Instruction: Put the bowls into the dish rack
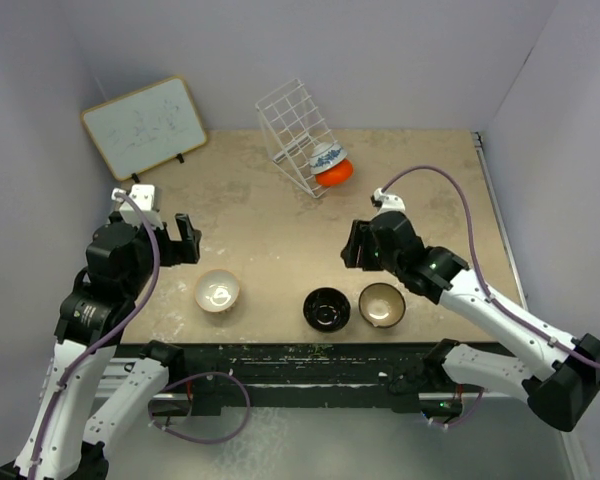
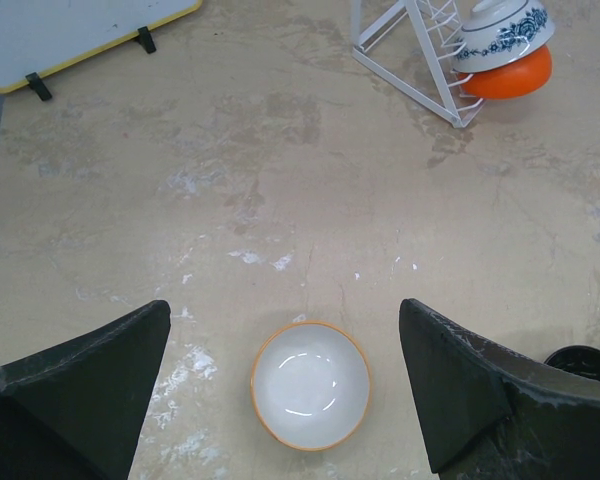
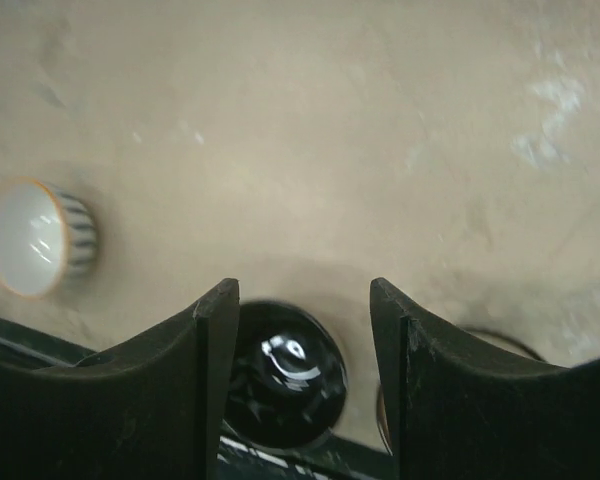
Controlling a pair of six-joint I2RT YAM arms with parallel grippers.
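Observation:
I will move my right gripper down and back onto the brown bowl's rim on the black bowl's side, because the brown bowl [image 1: 381, 304] sits lower and nearer the bar.
The white wire dish rack [image 1: 292, 122] stands at the back of the table, with the blue-and-white bowl [image 1: 325, 155] and the orange-red bowl [image 1: 335, 173] stacked at its right end. The cream-white bowl [image 1: 218, 291], black bowl [image 1: 327, 308] and brown bowl [image 1: 381, 304] sit in a row near the front edge. My left gripper [image 1: 188, 240] is open and empty, above and behind the cream-white bowl [image 2: 311, 384]. My right gripper [image 1: 348, 246] is open and empty, above and behind the black bowl [image 3: 285, 385].
A wood-framed whiteboard [image 1: 145, 125] leans at the back left. The black rail [image 1: 310, 365] with the arm bases runs just in front of the three bowls. Grey walls close in the left, back and right sides.

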